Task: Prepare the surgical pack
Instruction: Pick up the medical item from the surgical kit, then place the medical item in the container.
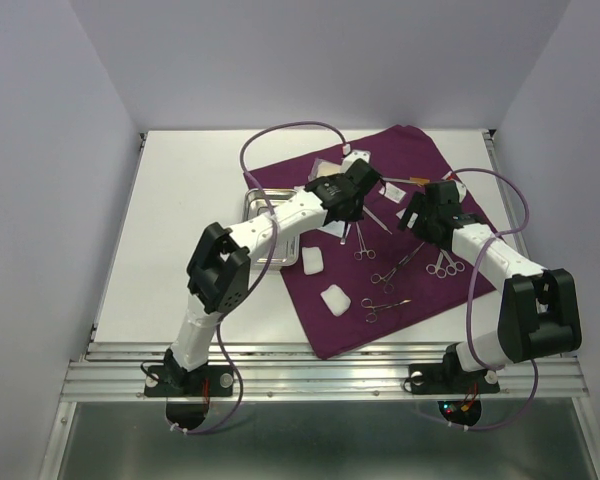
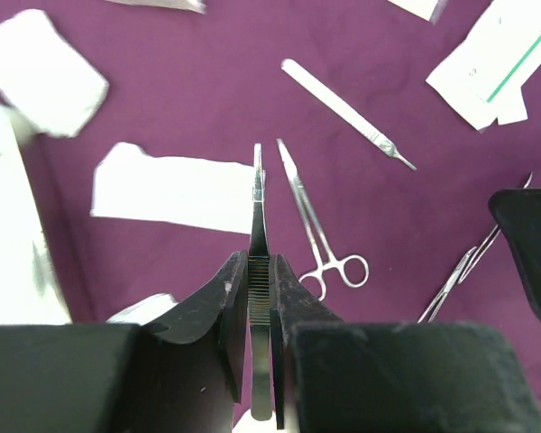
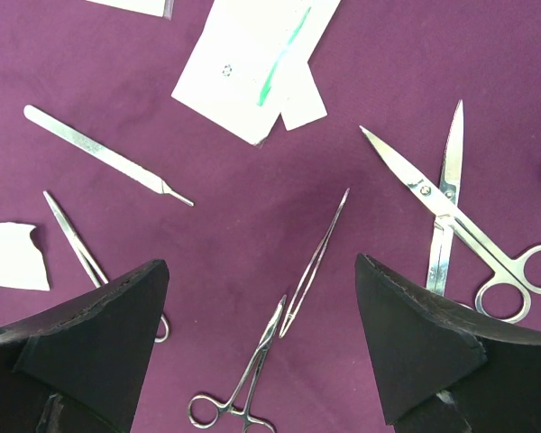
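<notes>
My left gripper moves to the left in the top view next, over the steel tray's side by the cloth, because the forceps [image 2: 258,198] still hangs outside the tray.
The dark-purple cloth [image 1: 420,170] is spread over the table's middle and right. My left gripper [image 2: 261,266] is shut on a flat silver forceps [image 2: 258,198] by its ribbed grip, tips pointing away over the cloth. Beside it lie a ring-handled clamp [image 2: 316,230] and a scalpel handle [image 2: 347,113]. My right gripper [image 3: 261,275] stands open above a thin tweezer [image 3: 317,262] and a clamp [image 3: 252,370], touching neither. Silver scissors [image 3: 451,216] lie to its right. The steel tray [image 1: 252,200] sits at the cloth's left edge, partly hidden by the left arm.
Two white gauze squares [image 1: 334,299] lie on the cloth's near left part. A white packet with a green stripe [image 3: 252,63] lies beyond the instruments. More ring-handled instruments [image 1: 385,305] lie near the cloth's front edge. Both grippers hang close together over the cloth.
</notes>
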